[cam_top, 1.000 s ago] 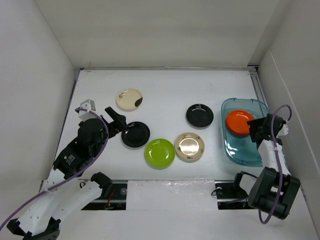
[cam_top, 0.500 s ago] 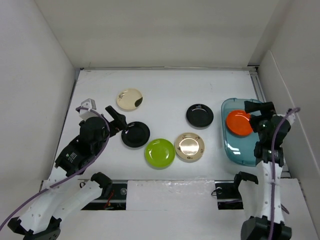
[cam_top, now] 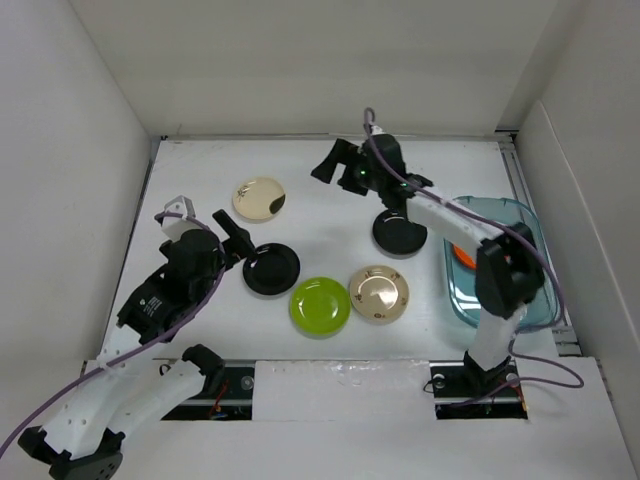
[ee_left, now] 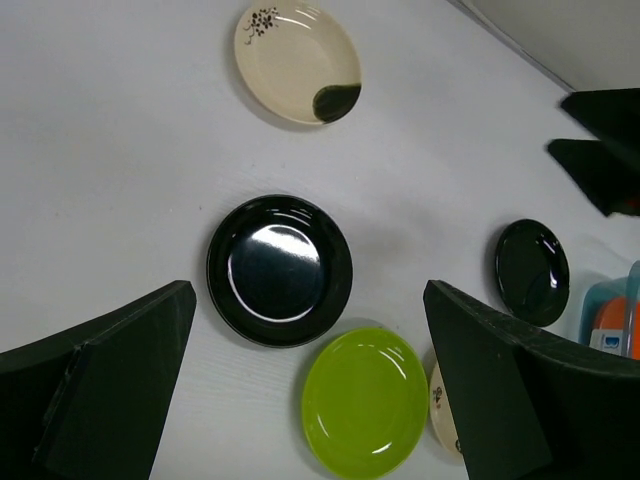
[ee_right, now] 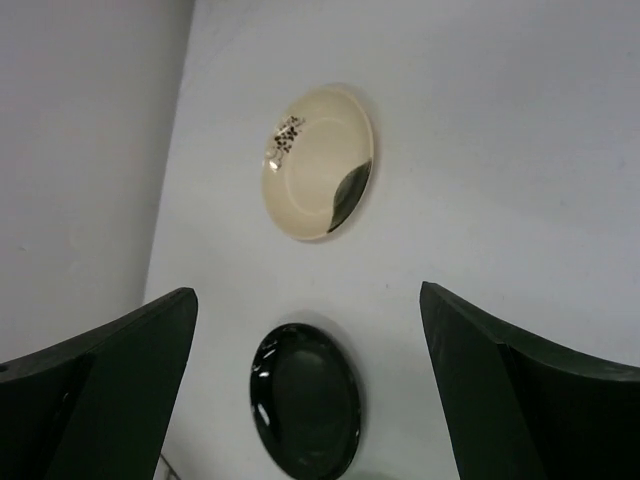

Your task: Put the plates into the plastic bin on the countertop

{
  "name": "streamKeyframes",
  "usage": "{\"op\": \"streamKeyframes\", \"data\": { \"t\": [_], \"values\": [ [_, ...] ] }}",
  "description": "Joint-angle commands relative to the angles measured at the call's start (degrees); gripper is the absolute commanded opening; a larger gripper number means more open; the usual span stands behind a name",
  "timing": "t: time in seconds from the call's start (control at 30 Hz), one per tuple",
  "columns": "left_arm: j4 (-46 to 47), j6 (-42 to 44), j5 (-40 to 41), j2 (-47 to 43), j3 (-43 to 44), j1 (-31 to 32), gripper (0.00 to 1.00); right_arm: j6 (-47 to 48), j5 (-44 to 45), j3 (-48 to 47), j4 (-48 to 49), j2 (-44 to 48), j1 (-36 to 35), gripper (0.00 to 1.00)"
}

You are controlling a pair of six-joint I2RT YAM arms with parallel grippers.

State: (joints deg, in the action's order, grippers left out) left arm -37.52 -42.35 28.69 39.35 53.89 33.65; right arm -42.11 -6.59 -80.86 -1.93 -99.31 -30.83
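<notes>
I should next move my right gripper down, back and toward my left gripper onto the nearer black plate's rim, because that rim is clear toward the second black plate.
Five plates lie on the white countertop: cream with a dark mark, black, lime green, gold-beige, and a second black one partly under my right arm. An orange plate lies in the teal plastic bin, mostly hidden by that arm. My left gripper hangs open just left of the nearer black plate. My right gripper is open and empty at the far middle, facing the cream plate and black plate.
White walls close in the countertop on the left, back and right. My right arm stretches from its base at the near right, over the bin, to the far middle. The bin stands against the right wall.
My right gripper opened at the bin, leaving the orange plate inside, then swung left to the far middle of the countertop. My left arm has barely moved.
</notes>
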Motion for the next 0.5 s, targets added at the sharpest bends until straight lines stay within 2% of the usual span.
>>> {"op": "streamKeyframes", "data": {
  "t": [0.0, 0.03, 0.17, 0.27, 0.4, 0.47],
  "values": [
    [-0.2, -1.5, 2.8, -1.6, 0.7, -0.3, 1.00, 2.8, -6.5, -8.1, -1.1, -10.7, -1.3, 0.98],
    [-0.7, -1.5, 2.8, -1.6, 0.7, -0.3, 1.00, 3.5, -8.3, -10.2, -1.1, -13.7, -1.3, 0.97],
    [-0.7, -1.5, 2.8, -1.6, 0.7, -0.3, 1.00, 6.5, -14.1, -10.2, -1.1, -15.8, -2.7, 0.94],
    [-0.7, -1.5, 2.8, -1.6, 0.7, -0.3, 1.00, 10.6, -22.4, -7.8, -1.1, -17.6, -3.8, 0.91],
    [-0.2, -1.5, 2.3, -1.0, 0.7, -0.3, 1.00, 12.0, -26.0, -3.6, 1.7, -18.1, -4.4, 0.83],
    [-0.2, -1.5, 2.3, -1.0, 0.7, -0.3, 1.00, 12.0, -28.7, -3.1, 2.4, -19.6, -4.9, 0.74]
  ]
}}
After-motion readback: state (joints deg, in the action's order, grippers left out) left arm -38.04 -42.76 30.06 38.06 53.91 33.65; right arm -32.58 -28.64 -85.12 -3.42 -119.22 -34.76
